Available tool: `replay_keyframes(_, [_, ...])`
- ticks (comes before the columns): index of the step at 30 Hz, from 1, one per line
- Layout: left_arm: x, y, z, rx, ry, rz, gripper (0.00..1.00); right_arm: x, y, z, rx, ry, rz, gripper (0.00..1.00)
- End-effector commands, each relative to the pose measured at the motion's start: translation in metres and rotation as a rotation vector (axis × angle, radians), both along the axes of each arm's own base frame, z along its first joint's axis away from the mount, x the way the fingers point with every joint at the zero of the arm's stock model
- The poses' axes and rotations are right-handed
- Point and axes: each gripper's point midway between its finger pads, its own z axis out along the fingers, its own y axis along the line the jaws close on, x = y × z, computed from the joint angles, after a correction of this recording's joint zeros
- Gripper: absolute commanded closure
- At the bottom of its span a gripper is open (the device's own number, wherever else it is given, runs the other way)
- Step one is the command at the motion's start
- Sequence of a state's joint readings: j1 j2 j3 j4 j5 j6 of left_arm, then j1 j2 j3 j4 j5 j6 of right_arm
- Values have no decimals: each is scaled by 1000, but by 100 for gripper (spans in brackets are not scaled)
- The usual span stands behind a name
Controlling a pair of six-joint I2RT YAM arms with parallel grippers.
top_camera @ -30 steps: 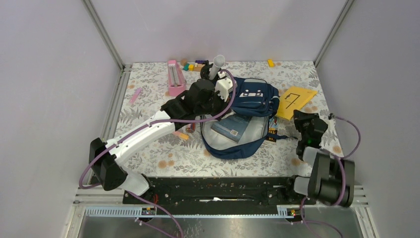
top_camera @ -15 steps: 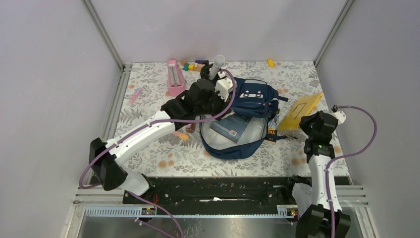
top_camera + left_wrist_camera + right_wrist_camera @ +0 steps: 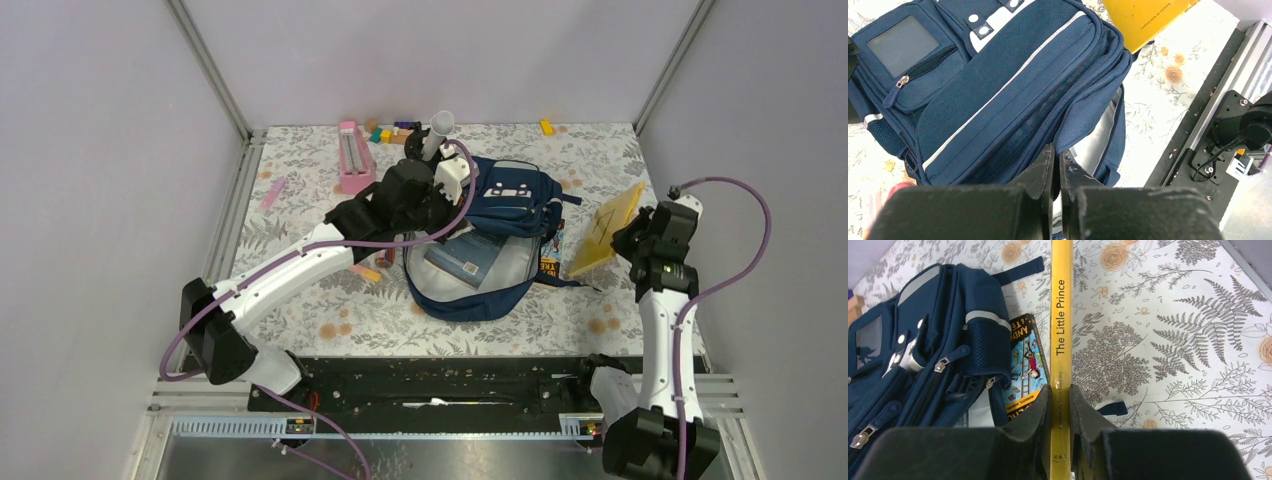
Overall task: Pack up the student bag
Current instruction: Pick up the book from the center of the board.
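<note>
The yellow book [image 3: 606, 230] is still above the table. My right gripper will next lower it toward the bag [image 3: 510, 200], beside the colourful paperback.
The student bag [image 3: 510, 200] is a navy backpack lying open mid-table, its light grey lining showing and a blue book [image 3: 466, 257] inside. My left gripper [image 3: 438, 218] is shut on the navy edge of the bag's opening; in the left wrist view the jaws [image 3: 1057, 152] pinch that fabric of the bag [image 3: 998, 85]. My right gripper [image 3: 634, 240] is shut on a yellow book [image 3: 606, 230], held tilted above the table right of the bag. The right wrist view shows its spine [image 3: 1062, 315], "The Little Prince", clamped between the fingers [image 3: 1060, 396], with the bag [image 3: 923, 365] to the left.
A colourful paperback [image 3: 1023, 375] lies against the bag's right side. A pink box [image 3: 353, 155], a white cylinder [image 3: 440, 125] and small coloured blocks [image 3: 385, 132] stand at the back left. A yellow block [image 3: 546, 127] lies at the back. A pink stick [image 3: 273, 192] lies far left.
My right arm has risen and swung right, lifting the yellow book off the table and tipping it onto its edge. The left arm and the bag have not moved.
</note>
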State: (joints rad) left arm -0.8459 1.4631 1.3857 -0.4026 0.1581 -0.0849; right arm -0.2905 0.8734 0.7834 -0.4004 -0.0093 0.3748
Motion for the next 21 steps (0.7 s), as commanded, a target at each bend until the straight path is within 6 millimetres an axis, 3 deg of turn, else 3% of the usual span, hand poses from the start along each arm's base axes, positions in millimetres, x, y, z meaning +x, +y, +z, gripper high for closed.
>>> replay_keyframes(1, [4, -5, 65, -154, -108, 0, 100, 18, 12, 30, -39, -34, 156, 100])
replay_keyframes(17, [4, -7, 61, -152, -96, -4, 100, 35, 32, -5, -118, 152, 320, 100])
replay_keyframes(21, [4, -7, 62, -153, -99, -4, 100, 34, 37, -14, -110, 169, 348, 89])
